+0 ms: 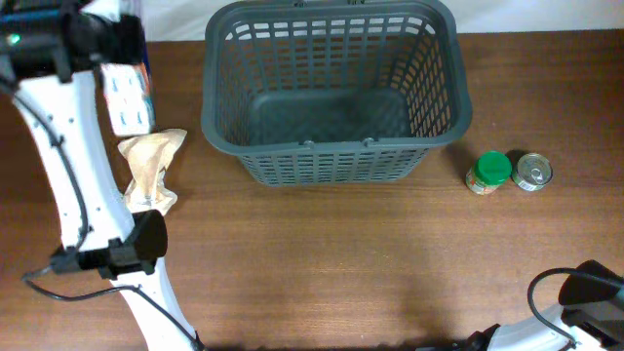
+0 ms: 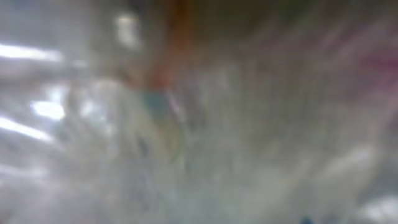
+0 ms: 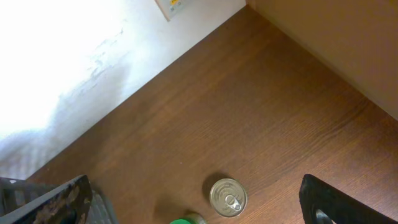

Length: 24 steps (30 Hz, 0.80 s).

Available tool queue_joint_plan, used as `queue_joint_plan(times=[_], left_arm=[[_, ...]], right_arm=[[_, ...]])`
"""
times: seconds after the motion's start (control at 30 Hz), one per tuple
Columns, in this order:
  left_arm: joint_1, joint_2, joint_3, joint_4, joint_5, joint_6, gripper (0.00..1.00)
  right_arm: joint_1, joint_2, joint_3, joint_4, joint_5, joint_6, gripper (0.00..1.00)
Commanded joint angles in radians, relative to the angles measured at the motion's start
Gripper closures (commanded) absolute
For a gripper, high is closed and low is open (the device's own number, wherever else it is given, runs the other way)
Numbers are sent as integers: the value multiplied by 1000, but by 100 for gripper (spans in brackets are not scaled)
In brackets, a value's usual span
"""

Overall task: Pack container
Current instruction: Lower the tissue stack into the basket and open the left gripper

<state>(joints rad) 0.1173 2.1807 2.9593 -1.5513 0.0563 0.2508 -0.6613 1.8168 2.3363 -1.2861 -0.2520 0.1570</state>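
Note:
The container's bottom is bare, so my left gripper should swing to the right in the overhead view, over the container's rim, and then lower the packet (image 2: 186, 124) inside there.
The container (image 1: 219, 127), a large dark grey lattice basket, stands at the back centre with nothing in it. My left gripper (image 1: 115, 44) is at the back left, left of the container, shut on a white packet with blue print (image 1: 129, 96) that hangs below it. The left wrist view is filled by the blurred, shiny packet (image 2: 186, 124), pressed close to the camera. My right gripper (image 3: 193, 193) is open and empty, with its fingers wide apart, above the table near the front right. Both arms show in the overhead view.
A crumpled tan bag (image 1: 151, 168) lies on the table below the held packet, left of the container. A green-lidded jar (image 1: 489, 171) and a small metal tin can (image 1: 532, 172) stand right of the container. The can (image 3: 228, 197) and the jar's lid (image 3: 186, 219) show in the right wrist view.

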Motion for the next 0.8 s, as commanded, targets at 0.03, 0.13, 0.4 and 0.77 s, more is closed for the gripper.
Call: queue_joint_plan(times=[0.03, 0.13, 0.4, 0.77], left_arm=[[-84, -21, 165, 2, 230, 387, 98], [-175, -24, 179, 9, 233, 496, 98], [-457, 15, 115, 90, 166, 867, 98], [-530, 170, -84, 172, 296, 1024, 98]], right_arm=[[-1, -11, -1, -1, 5, 2, 1], [-1, -11, -1, -1, 5, 1, 1], [-1, -11, -1, -1, 5, 2, 1], [-1, -11, -1, -1, 5, 1, 1]])
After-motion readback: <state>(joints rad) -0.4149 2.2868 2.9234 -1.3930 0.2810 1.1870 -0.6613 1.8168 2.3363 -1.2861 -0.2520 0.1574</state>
